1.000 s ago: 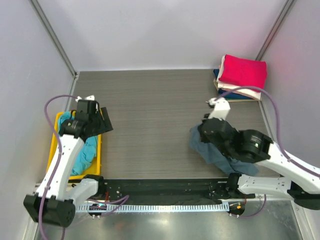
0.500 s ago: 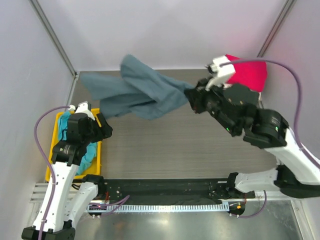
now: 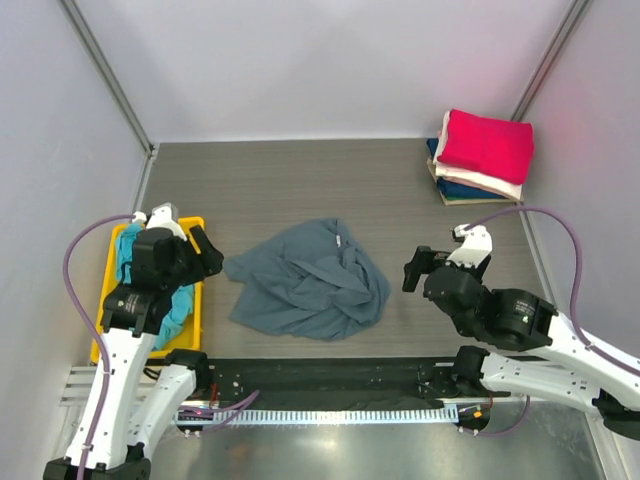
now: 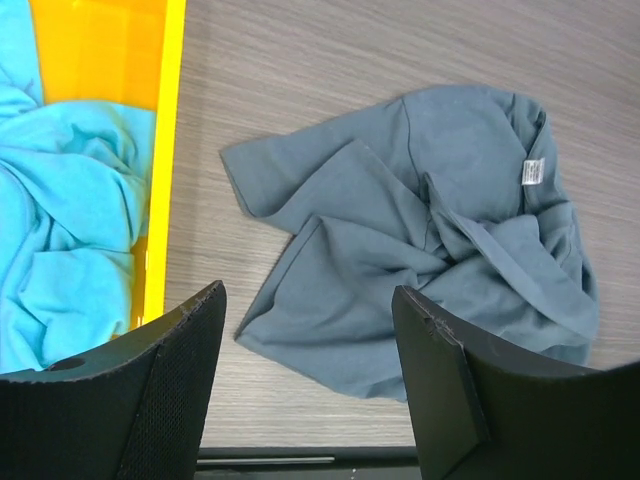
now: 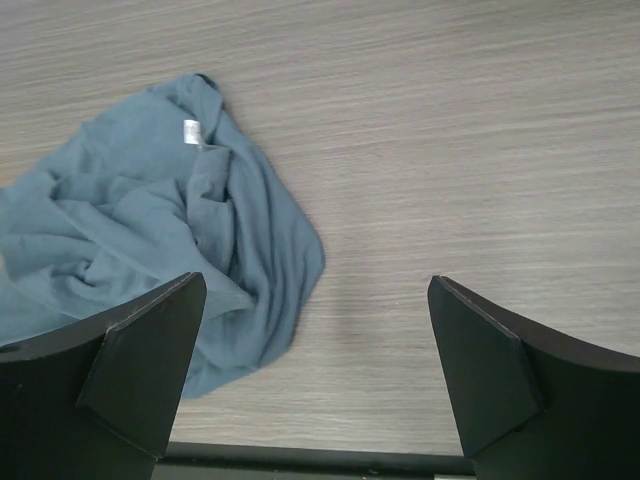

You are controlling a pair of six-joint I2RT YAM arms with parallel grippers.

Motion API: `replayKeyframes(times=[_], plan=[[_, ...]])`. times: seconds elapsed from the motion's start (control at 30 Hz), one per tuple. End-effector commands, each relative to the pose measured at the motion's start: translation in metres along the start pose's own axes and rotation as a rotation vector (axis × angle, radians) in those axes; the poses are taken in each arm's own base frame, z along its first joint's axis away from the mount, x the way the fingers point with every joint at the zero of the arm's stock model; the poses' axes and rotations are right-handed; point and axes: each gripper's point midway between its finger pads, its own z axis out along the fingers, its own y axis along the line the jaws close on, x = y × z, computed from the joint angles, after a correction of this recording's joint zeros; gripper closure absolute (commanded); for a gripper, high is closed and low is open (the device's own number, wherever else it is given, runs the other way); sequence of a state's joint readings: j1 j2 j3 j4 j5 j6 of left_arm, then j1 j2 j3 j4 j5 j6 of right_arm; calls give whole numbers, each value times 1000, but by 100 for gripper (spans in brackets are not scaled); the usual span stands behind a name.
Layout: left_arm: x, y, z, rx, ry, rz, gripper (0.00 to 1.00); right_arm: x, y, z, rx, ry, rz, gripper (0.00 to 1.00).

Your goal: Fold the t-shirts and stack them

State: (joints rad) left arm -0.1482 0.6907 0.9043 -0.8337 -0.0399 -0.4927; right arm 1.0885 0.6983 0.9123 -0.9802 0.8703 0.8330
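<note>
My right gripper moves across and down astride the t-shirt fold's pointed tip (image 3: 362, 296) (image 5: 243, 299) next. The fold's tip sticks out below my gripper and to its left in the top view.
A slate grey-blue t-shirt (image 3: 310, 282) lies crumpled in the middle of the table, with nothing holding it. It also shows in the left wrist view (image 4: 430, 240) and the right wrist view (image 5: 170, 230). My right gripper (image 5: 315, 290) is open and empty above bare table just right of the shirt, and my right arm (image 3: 480, 305) sits low at the front right. My left gripper (image 4: 310, 300) is open and empty, hovering between the bin and the shirt's left edge. A teal t-shirt (image 4: 70, 230) lies bunched in the bin. Crimson (image 3: 487, 143), cream (image 3: 483, 179) and navy (image 3: 462, 190) folded t-shirts are stacked at the back right.
The yellow plastic bin (image 3: 197, 300) stands at the left edge of the table, under my left arm (image 3: 150, 270). Grey walls close in the left, back and right. A black rail (image 3: 320, 375) runs along the near edge.
My right gripper swung the grey-blue shirt up and across the table, then opened and let it go. The shirt now lies crumpled in the middle, and the right arm has dropped back to the front right.
</note>
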Motion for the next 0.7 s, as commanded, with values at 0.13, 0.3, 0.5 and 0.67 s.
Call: replayKeyframes(times=[0.13, 0.3, 0.5, 0.67], plan=[[6, -11, 19, 42, 66, 1, 34, 9, 90, 28, -155, 84, -90, 0], [12, -11, 25, 43, 99, 2, 35, 51, 142, 67, -236, 258, -156, 7], [15, -12, 29, 50, 118, 10, 36, 88, 152, 98, -299, 365, -132, 28], [16, -16, 30, 67, 128, 14, 36, 108, 155, 102, -314, 422, -142, 36]])
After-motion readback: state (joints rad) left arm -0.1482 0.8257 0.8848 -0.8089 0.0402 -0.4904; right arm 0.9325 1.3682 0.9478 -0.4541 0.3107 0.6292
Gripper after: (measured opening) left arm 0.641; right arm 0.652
